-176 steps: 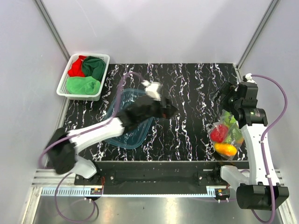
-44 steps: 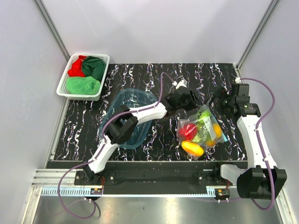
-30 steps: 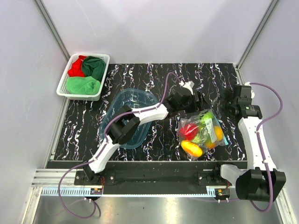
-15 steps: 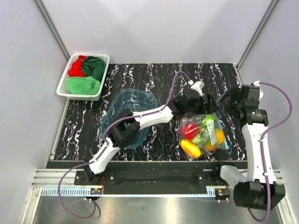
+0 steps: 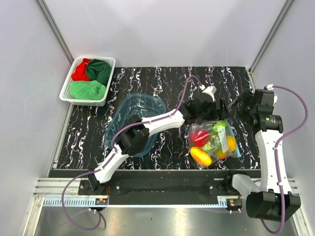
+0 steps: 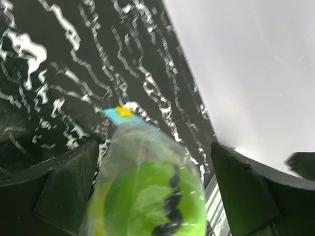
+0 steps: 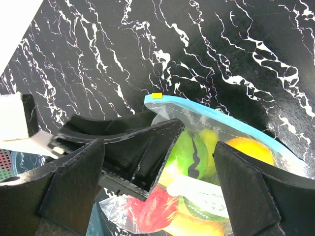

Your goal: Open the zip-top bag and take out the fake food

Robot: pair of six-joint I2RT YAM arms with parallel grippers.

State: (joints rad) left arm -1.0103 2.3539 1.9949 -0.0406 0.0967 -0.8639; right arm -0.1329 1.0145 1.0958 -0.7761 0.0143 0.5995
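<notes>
The clear plastic is already between the open fingers. So my left gripper needs to stay over the bag's far end (image 5: 220, 122) (image 6: 145, 142) next and close its fingers on it.
The zip-top bag (image 5: 211, 142) lies on the black marbled table, right of centre, its teal zip strip (image 7: 216, 115) along the far-right edge. Inside is the fake food: a red piece (image 5: 199, 136), a yellow piece (image 5: 201, 156), an orange piece (image 5: 230, 143) and a green striped piece (image 7: 189, 155). My left gripper (image 5: 212, 115) is open, its jaws straddling the bag's upper end, with the green piece between the fingers (image 6: 64, 187) in the left wrist view. My right gripper (image 5: 235, 109) is open and hovers above the zip end, holding nothing.
A translucent blue tub (image 5: 123, 105) sits left of centre under the left arm. A white basket (image 5: 66, 91) with red and green cloths stands at the back left. White walls enclose the table on the back and both sides.
The bag moved from the right edge toward the middle. The right gripper is still at the right, close to where it was. The left gripper reached right onto the bag's upper end.
</notes>
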